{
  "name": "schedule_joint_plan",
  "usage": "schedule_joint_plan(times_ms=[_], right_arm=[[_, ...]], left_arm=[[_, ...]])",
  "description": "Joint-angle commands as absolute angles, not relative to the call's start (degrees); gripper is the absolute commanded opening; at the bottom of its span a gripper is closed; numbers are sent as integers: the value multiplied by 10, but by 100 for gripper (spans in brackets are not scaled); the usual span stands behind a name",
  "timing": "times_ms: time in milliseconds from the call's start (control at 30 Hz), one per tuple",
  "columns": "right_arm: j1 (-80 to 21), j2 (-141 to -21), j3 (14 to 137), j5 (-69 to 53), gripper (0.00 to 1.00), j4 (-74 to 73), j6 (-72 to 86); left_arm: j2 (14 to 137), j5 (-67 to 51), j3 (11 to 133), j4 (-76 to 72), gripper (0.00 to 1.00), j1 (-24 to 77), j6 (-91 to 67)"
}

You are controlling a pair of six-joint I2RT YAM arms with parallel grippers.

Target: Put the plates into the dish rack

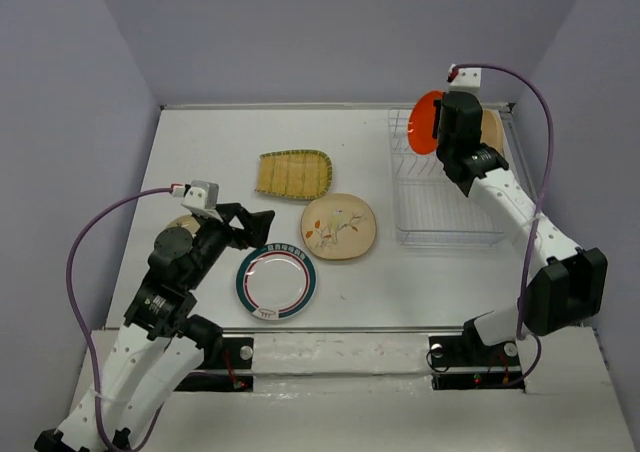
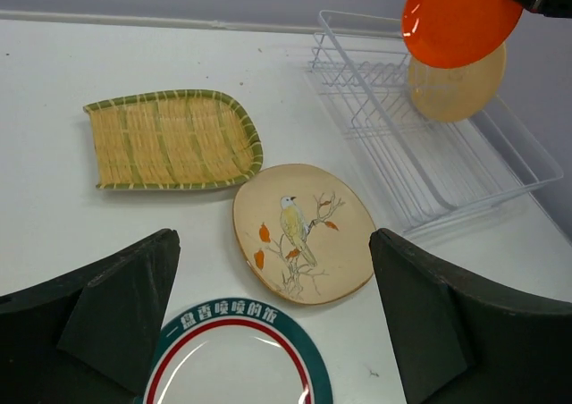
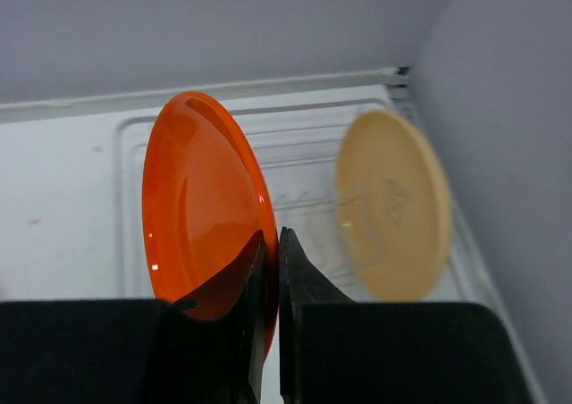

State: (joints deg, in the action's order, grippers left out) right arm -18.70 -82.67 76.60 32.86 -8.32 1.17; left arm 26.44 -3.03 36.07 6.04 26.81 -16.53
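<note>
My right gripper moves toward the upright yellow-orange plate and down into the rack [image 1: 445, 212] beside it next, since the orange-red plate still hangs above the wires.
My right gripper [image 1: 440, 124] [image 3: 272, 243] is shut on the rim of the small orange-red plate [image 1: 424, 122] [image 3: 197, 198] [image 2: 456, 15]. It holds the plate on edge above the far end of the white wire dish rack [image 1: 445, 212] [image 2: 429, 167] [image 3: 295, 149]. A plain yellow-orange plate [image 3: 393, 203] [image 2: 458, 89] [image 1: 492, 129] stands upright in the rack's far right slot. My left gripper [image 1: 258, 228] [image 2: 273, 274] is open and empty, above the white plate with the dark green rim [image 1: 276, 282] [image 2: 237, 359]. The cream bird plate [image 1: 338, 227] [image 2: 304, 232] and the ribbed fan-shaped dish [image 1: 293, 175] [image 2: 170, 138] lie flat on the table.
The table [image 1: 200, 152] is white with grey walls on three sides. The rack stands at the back right, close to the right wall. The three flat dishes lie in a cluster in the middle, left of the rack.
</note>
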Motion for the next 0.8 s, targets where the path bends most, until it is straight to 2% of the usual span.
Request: schedule_joint_plan(times_ms=[0, 267, 767], right_arm=[[-146, -864, 787, 521, 7, -53, -177], [-100, -948, 798, 535, 7, 26, -273], [-95, -983, 772, 505, 7, 114, -359]], left_arm=[[254, -6, 359, 67, 99, 293, -132], [235, 21, 357, 74, 99, 307, -135], [245, 21, 356, 72, 99, 321, -136]])
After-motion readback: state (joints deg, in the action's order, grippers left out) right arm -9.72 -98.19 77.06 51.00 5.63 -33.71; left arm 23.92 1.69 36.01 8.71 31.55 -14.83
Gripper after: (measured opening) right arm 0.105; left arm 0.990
